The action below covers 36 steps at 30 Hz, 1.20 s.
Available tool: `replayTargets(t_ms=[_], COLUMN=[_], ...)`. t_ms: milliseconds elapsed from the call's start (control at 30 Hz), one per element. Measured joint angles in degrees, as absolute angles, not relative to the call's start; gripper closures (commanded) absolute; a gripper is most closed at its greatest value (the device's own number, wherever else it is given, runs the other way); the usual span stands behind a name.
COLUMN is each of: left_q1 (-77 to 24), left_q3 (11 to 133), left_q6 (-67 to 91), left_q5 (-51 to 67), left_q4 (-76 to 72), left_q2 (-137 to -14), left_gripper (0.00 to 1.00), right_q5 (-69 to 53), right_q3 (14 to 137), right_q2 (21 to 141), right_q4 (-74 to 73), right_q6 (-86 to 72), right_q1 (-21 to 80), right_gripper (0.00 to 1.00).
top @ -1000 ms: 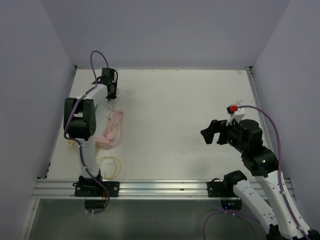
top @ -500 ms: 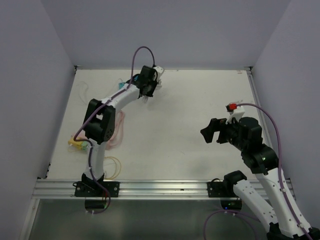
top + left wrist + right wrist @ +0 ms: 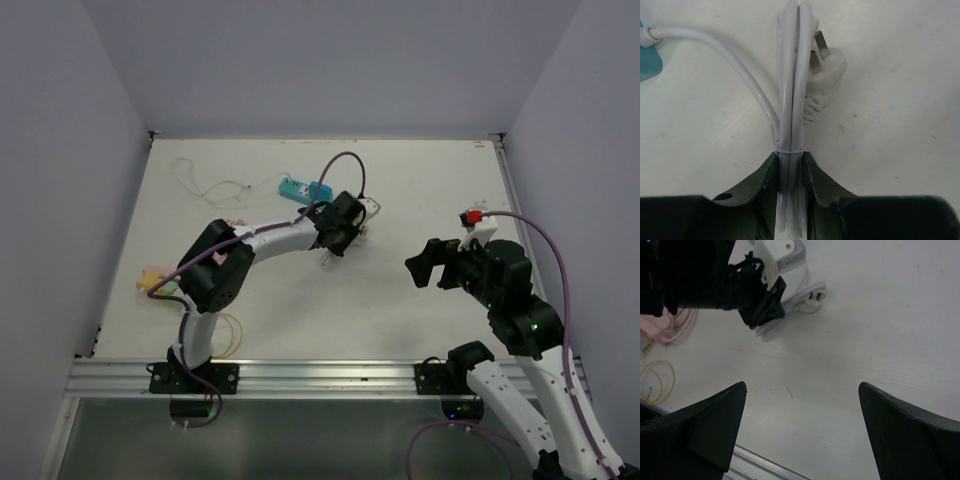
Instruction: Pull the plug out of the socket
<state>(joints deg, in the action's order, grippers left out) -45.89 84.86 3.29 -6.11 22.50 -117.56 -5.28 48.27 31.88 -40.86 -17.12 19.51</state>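
My left gripper will next pull the bundle of white cable back and toward my right gripper, so that the white lead drags the teal socket strip (image 3: 303, 189) along. Then it will open.
My left gripper (image 3: 345, 238) (image 3: 789, 155) is shut on a tied bundle of white cable (image 3: 792, 75) (image 3: 792, 302) at mid-table. A white plug (image 3: 827, 70) (image 3: 814, 294) (image 3: 368, 208) lies at the bundle's end with its bare prongs showing, in no socket. From the bundle a white lead curves back to the teal socket strip (image 3: 303, 189) (image 3: 646, 65) behind it. A thin white wire (image 3: 205, 187) runs left from the strip; I cannot tell whether anything is plugged into it. My right gripper (image 3: 428, 268) (image 3: 801, 385) hangs wide open and empty, right of the bundle.
A pink cable (image 3: 675, 322) and a yellow-green piece (image 3: 150, 283) lie at the left beside my left arm. A yellow wire loop (image 3: 228, 335) (image 3: 655, 380) sits near the front rail (image 3: 320, 375). Grey walls close in the table on three sides.
My left arm has swung from the far left corner to mid-table with the cable bundle in its grip. The teal strip has been dragged rightward after it. The right arm has barely moved.
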Motion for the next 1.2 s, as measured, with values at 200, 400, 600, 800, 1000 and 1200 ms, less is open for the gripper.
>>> replayTargets(t_ms=[200, 400, 600, 800, 1000, 1200], left_q1=[-58.89, -67.61, -68.64, -68.53, -63.48, -48.16], left_q3=[77.1, 68.9, 60.49, 56.86, 52.1, 46.59], left_q6=[4.89, 6.72, 11.84, 17.98, 25.08, 34.15], left_q5=[-5.72, -5.69, -4.23, -4.82, -4.86, -3.49], left_q4=[23.16, 23.33, 21.45, 18.7, 13.39, 9.58], left_q2=[-111.37, -104.6, -96.75, -87.64, -78.72, -74.74], left_gripper=[1.0, 0.71, 0.25, 0.07, 0.09, 0.11], right_q5=[-3.4, -1.98, -0.89, -0.58, -3.4, -7.25], right_q3=[48.93, 50.17, 50.83, 51.68, 53.65, 57.01], right_q2=[30.94, 30.94, 30.92, 31.11, 37.3, 51.99], right_q4=[-41.89, -43.05, -43.7, -44.27, -44.45, -44.31], right_q6=[-17.1, -17.02, -16.47, -14.87, -11.75, -11.97], right_q1=[19.51, 19.51, 19.51, 19.51, 19.51, 19.7], right_gripper=[0.01, 0.01, 0.01, 0.01, 0.01, 0.01])
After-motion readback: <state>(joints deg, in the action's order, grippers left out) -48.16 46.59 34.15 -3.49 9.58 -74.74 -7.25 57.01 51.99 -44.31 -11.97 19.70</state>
